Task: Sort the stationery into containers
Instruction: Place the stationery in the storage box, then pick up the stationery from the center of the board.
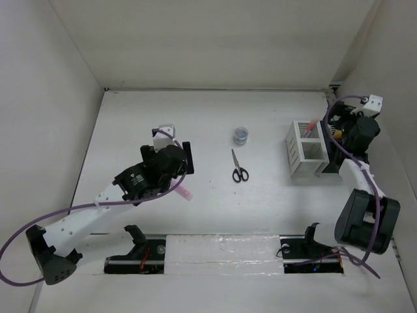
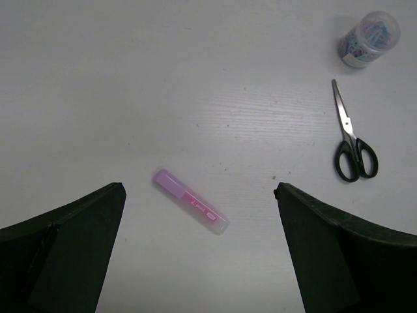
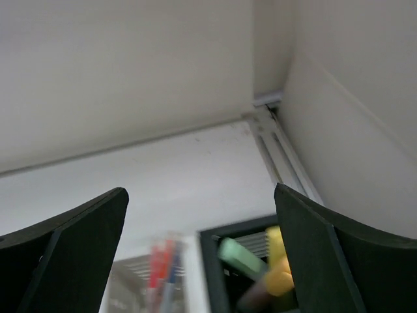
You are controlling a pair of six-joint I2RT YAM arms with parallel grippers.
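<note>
My left gripper should turn to match the slanted purple highlighter, then move down and close across the highlighter's pink body (image 1: 184, 192) (image 2: 202, 208).
A purple highlighter (image 2: 191, 201) lies flat on the white table, below and between the spread fingers of my left gripper (image 2: 199, 251), which is open and empty. In the top view that highlighter (image 1: 185, 193) lies just in front of the left gripper (image 1: 177, 163). Black-handled scissors (image 1: 239, 167) and a small clear jar (image 1: 241, 135) rest mid-table. My right gripper (image 1: 337, 134) hangs open over the black container (image 3: 210, 274), which holds a green highlighter (image 3: 240, 256) and a yellow highlighter (image 3: 277, 261). The white container (image 1: 291, 153) beside it holds orange-red pens (image 3: 161, 264).
White walls close the table in at the back, left and right; the containers stand near the right wall and back right corner (image 3: 264, 101). The scissors (image 2: 352, 140) and the jar (image 2: 369, 39) lie to the right of the left gripper.
</note>
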